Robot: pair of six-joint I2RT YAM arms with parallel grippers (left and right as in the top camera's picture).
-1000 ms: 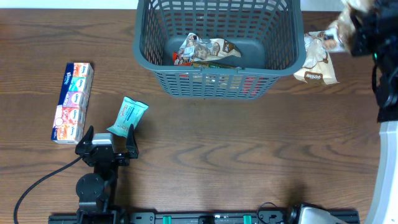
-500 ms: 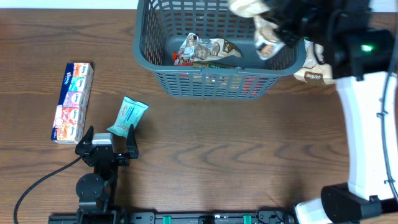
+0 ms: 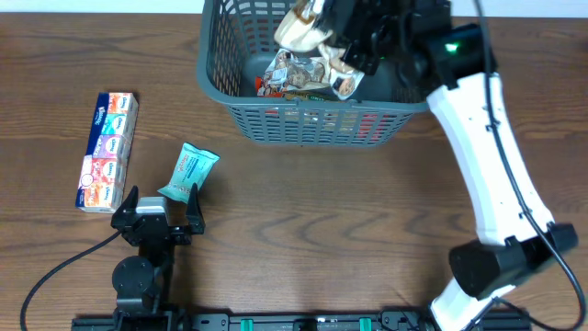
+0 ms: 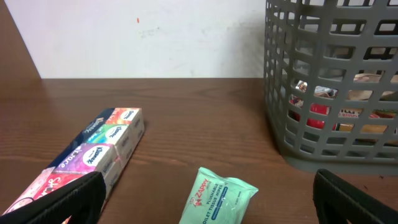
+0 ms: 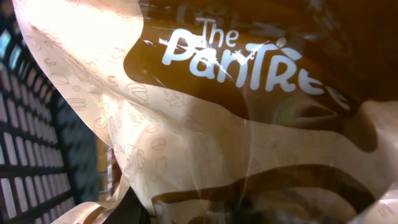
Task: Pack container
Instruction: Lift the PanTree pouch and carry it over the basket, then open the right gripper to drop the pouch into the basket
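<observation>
The snack packs on the container's bottom are below my right gripper, so next it lowers between the container's slotted sides and releases the Pantree pack [image 3: 301, 28] onto them.
The dark grey container [image 3: 312, 119] stands at the back centre, with several snack packs [image 3: 287, 75] on its floor. My right gripper [image 3: 342, 37] is shut on a cream-and-brown "The Pantree" snack pack [image 3: 301, 28] and holds it above the container's inside. The pack fills the right wrist view [image 5: 205, 112] and hides the fingers. My left gripper [image 3: 158, 210] is open and empty, low at the front left. A green wipes pack [image 3: 188, 172] lies just ahead of it, and between the fingers in the left wrist view [image 4: 217, 196]. The container's slotted wall [image 4: 336, 93] shows at the right there.
A long multicolour tissue pack [image 3: 107, 150] lies at the far left; it also shows in the left wrist view [image 4: 93, 149]. The white right arm [image 3: 487, 138] reaches across the right side of the table. A black cable [image 3: 55, 271] trails at the front left.
My right arm has swung left from the table's right edge, carrying the snack pack over the container's rim and above its inside. The left arm has not moved.
</observation>
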